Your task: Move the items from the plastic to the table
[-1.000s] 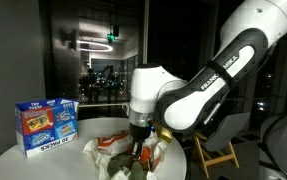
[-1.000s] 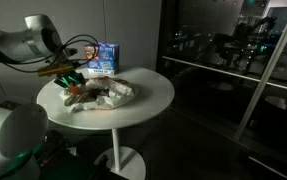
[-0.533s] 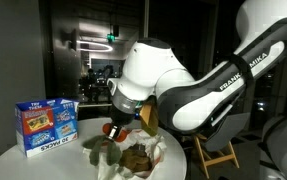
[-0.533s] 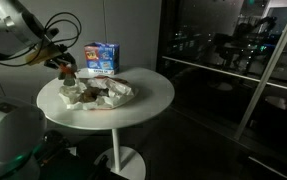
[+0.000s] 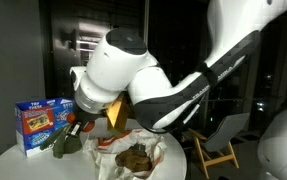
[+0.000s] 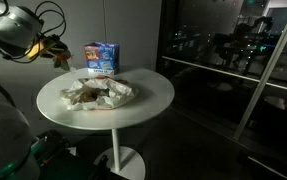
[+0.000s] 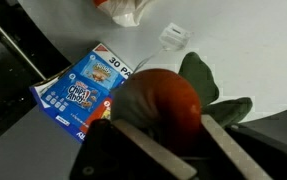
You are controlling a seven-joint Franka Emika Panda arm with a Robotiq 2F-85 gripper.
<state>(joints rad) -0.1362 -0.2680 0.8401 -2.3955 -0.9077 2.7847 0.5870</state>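
Observation:
My gripper should next release the orange-red soft toy from above and let it drop onto the bare tabletop beside the crumpled white plastic, because that spot is empty.
My gripper is shut on an orange-red soft toy with green leaves. In both exterior views the gripper holds the toy above the table's edge, beside the crumpled white plastic. Brown and other small items lie on the plastic. A corner of the plastic shows at the top of the wrist view.
A blue 30-pack snack box stands on the round white table close to the gripper. A small white tag hangs from the toy. A wooden chair stands behind the table.
The arm has lifted the orange and green toy off the plastic and carried it sideways toward the blue box, out over the table's edge.

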